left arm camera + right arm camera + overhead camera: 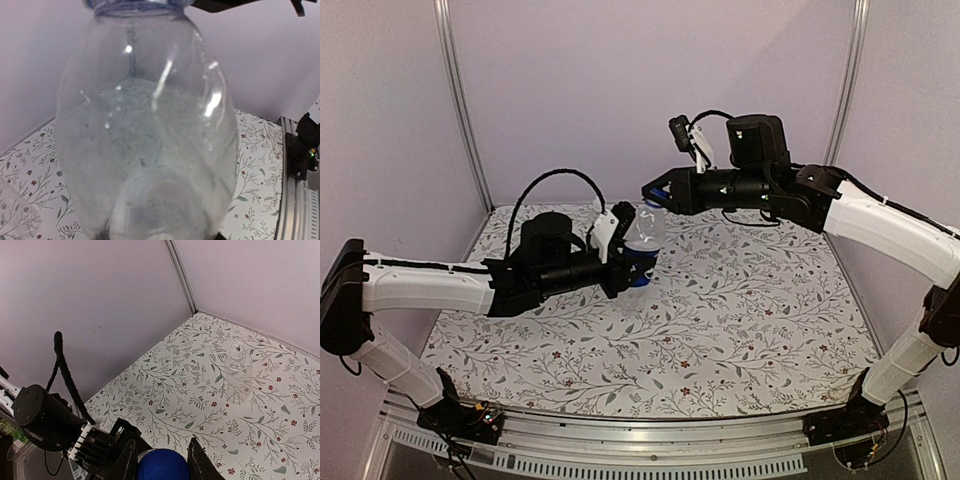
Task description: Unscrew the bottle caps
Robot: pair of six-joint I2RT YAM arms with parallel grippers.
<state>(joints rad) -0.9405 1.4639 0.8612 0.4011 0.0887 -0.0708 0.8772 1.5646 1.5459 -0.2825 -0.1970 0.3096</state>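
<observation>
I will move my right gripper off the bottle and lower it to let go of the cap, because open cloth lies below it, to its right in the top view.
My left gripper (634, 262) is shut on the lower part of the Pepsi bottle (645, 232) and holds it upright above the table. Its clear body fills the left wrist view (145, 125). My right gripper (650, 193) is at the bottle's top. In the right wrist view its fingers (127, 460) close on either side of the bright blue cap (163, 468). The plain unlabelled bottle (238, 374) stands upright on the table with its cap (236, 346) off, apart from both grippers.
A floral cloth (740, 310) covers the table. Lilac walls close in the back and both sides, with a metal corner post (181, 275). The left arm's black cable (555, 178) loops up behind its wrist. The metal frame rail (650, 455) runs along the near edge.
</observation>
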